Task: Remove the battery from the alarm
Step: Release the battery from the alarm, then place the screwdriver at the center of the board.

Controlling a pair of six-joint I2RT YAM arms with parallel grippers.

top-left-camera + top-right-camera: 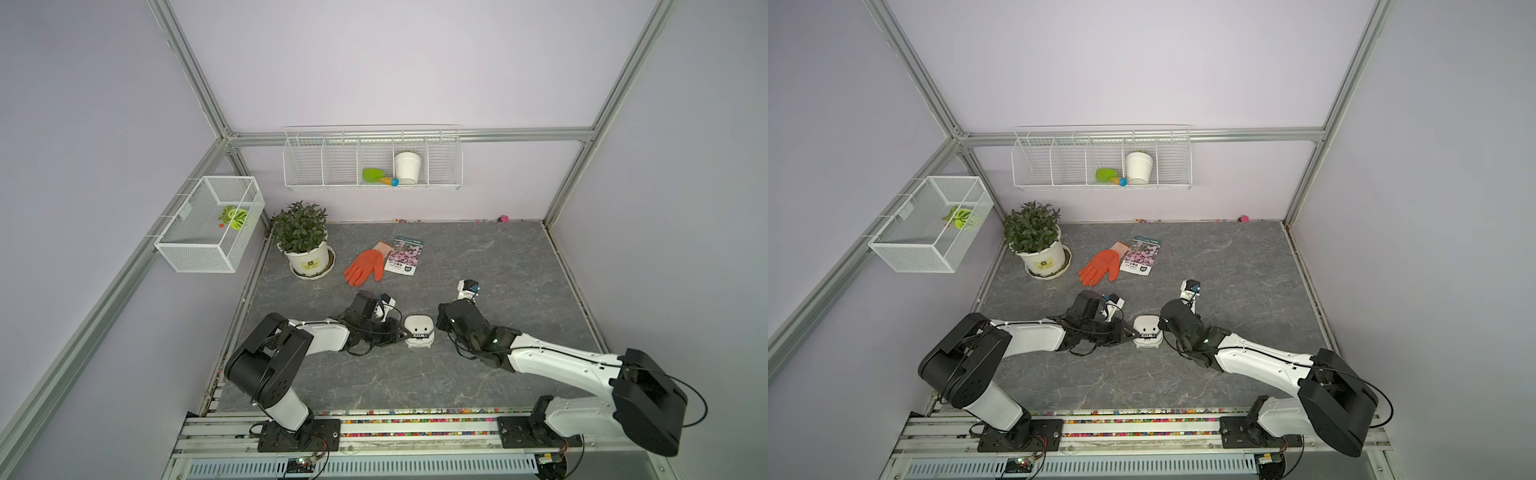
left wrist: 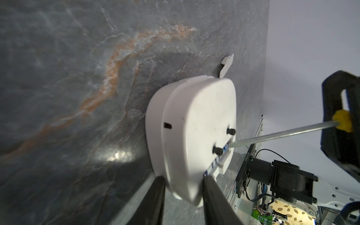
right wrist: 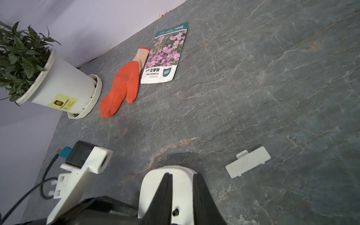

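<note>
The robot's right gripper will next lift away from the alarm (image 1: 1147, 331) and go down onto the tabletop past the slot cover to release the screwdriver, because that spot is clear.
The white alarm (image 1: 419, 331) (image 1: 1147, 331) lies dial down on the grey table between both arms. Its plain back with two black knobs fills the left wrist view (image 2: 194, 120). My left gripper (image 2: 183, 180) (image 1: 405, 332) clamps the alarm's near edge, one finger on the back and one by the rim. The blue battery (image 2: 225, 148) shows in the open slot. My right gripper (image 3: 182, 174) (image 1: 437, 322) is shut on the yellow-handled screwdriver (image 2: 282, 133). The screwdriver's tip rests at the battery's end.
The loose white slot cover (image 3: 248, 161) (image 2: 227, 65) lies on the table just beyond the alarm. Farther back are an orange glove (image 1: 365, 266), a seed packet (image 1: 405, 255) and a potted plant (image 1: 305, 245). Wire baskets hang on the walls.
</note>
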